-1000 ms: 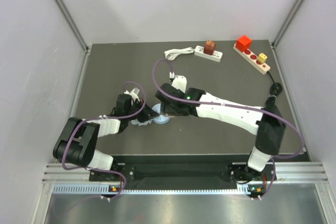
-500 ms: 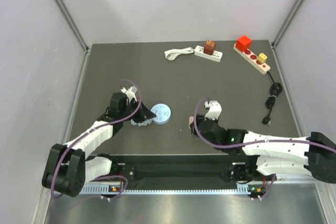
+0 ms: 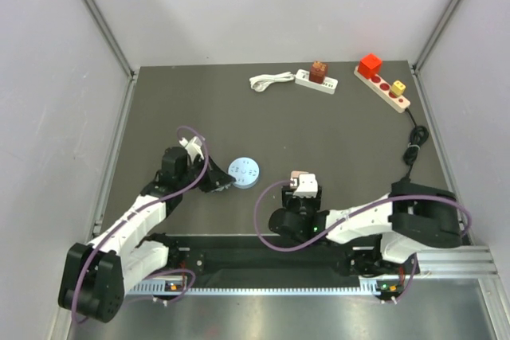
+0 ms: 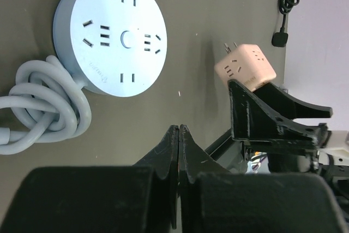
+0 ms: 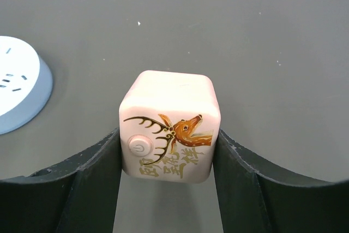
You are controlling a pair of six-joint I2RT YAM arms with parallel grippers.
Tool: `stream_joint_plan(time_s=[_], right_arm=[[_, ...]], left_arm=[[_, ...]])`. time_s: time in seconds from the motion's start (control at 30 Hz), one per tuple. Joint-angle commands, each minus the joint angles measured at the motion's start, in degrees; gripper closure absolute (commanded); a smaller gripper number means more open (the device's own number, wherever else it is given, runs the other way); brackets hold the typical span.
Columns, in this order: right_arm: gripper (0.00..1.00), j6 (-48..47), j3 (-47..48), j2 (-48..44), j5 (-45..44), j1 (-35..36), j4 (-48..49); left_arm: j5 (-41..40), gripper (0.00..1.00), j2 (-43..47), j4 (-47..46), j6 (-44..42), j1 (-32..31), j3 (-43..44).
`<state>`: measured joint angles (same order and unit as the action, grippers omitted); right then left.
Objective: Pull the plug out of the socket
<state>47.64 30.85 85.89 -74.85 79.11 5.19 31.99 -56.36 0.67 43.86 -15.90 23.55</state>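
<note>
I will lower my right gripper next and drift slightly toward the socket, because the pink cube plug (image 3: 304,183) is already clear of the socket but is still held above the table.
The round light-blue socket (image 3: 244,172) lies flat on the dark table with its grey cord (image 4: 43,107) coiled beside it; its face (image 4: 109,34) has nothing plugged in. My right gripper (image 3: 303,190) is shut on the pink cube plug (image 3: 304,183), which carries a deer picture (image 5: 170,126), and holds it to the right of the socket, apart from it. The plug's prongs show in the left wrist view (image 4: 245,68). My left gripper (image 3: 215,183) is shut and empty, its tips (image 4: 180,130) just left of the socket.
A white power strip (image 3: 316,80) with a brown plug and a white cord (image 3: 269,81) lies at the back. A second strip (image 3: 384,85) with red and yellow plugs is at the back right. A black cable (image 3: 413,150) runs along the right edge.
My right gripper has come away from the socket with the pink plug and drawn back toward the near edge. My left gripper has stayed by the socket.
</note>
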Motion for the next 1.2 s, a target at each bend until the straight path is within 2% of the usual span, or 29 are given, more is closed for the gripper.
stream_joint_plan(time_s=[0.0,0.13,0.27,0.37,0.5,0.83,0.97,1.07,1.13,1.17], right_arm=[[1.0,2.99,2.2,2.97,-6.1,0.25,4.47],[0.99,-0.87,0.44,5.07,-4.26,-0.01,10.71],[0.95,-0.88,0.0,6.22,-1.01,0.08,10.98],[0.83,-0.09,-0.44,6.31,0.57,0.08,10.54],[0.74,-0.09,-0.09,6.4,1.37,0.17,9.75],[0.69,0.18,-0.09,7.45,2.87,0.25,9.49],[0.55,-1.57,-0.09,8.16,4.18,0.25,11.06],[0.52,-2.11,0.09,8.42,4.62,0.25,11.86],[0.37,-2.37,-0.09,8.25,5.06,0.34,11.95],[0.19,-2.55,-0.09,7.98,5.15,0.34,11.86]], left_arm=[[-0.08,1.0,1.43,1.35,0.0,0.08,-0.61],[0.09,1.0,1.69,1.62,0.0,0.08,-0.87],[0.18,1.0,1.78,1.71,0.09,0.08,-1.14],[0.09,1.0,1.78,1.53,0.18,0.08,-1.58],[0.36,1.0,1.52,1.44,0.18,-0.01,-1.67],[1.67,0.97,0.72,1.44,-0.09,-0.01,-1.93],[1.76,0.96,0.9,1.62,-0.17,0.08,-1.84],[1.85,0.95,0.81,1.62,0.0,-0.01,-1.67],[1.94,0.95,0.72,1.71,0.09,0.08,-1.49],[1.94,0.94,0.81,1.71,0.09,-0.01,-1.4]])
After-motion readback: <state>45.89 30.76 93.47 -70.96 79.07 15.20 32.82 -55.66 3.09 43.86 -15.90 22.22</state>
